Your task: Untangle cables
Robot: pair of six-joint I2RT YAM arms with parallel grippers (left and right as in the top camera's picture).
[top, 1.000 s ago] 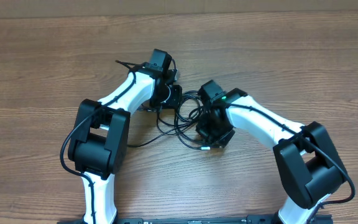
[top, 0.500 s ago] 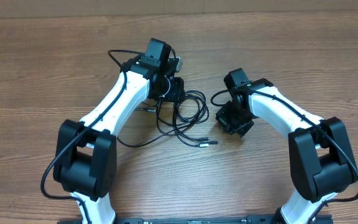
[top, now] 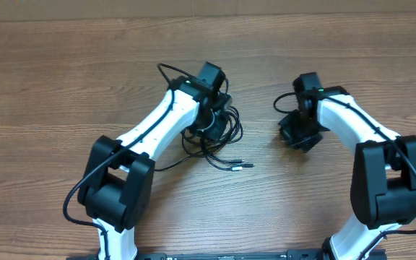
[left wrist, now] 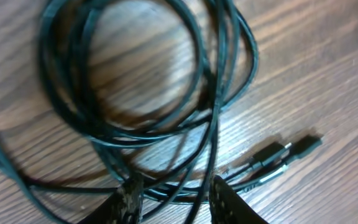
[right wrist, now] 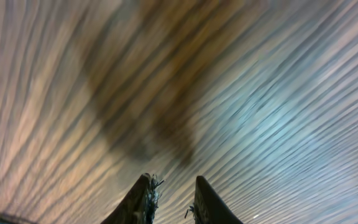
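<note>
The converging cables already run across the gap between my left gripper's open fingers, just below them. Next I need to lower my left gripper and close it on the cables.
The cables (top: 221,150) lie in a loose black bundle at mid-table, with two silver-tipped plugs (top: 242,165) pointing right. My left gripper (top: 214,124) hovers just above the bundle. In the left wrist view the cables (left wrist: 218,93) form overlapping loops, and the plugs (left wrist: 291,152) lie at the right. My left gripper (left wrist: 176,199) is open low over them, with several strands crossing the gap between its fingertips (left wrist: 129,196). My right gripper (top: 298,136) hovers to the right of the bundle. In its wrist view my right gripper (right wrist: 173,202) is narrowly open over bare wood, holding nothing.
The wooden table (top: 63,87) stretches all round the bundle. One thin strand (top: 166,167) trails left under my left arm. The arm's own thicker black cable (top: 166,70) arches up behind the left wrist.
Both grippers have opened. My left gripper shifted right to just above the bundle. My right gripper pulled away to the right, leaving the cables on the table.
</note>
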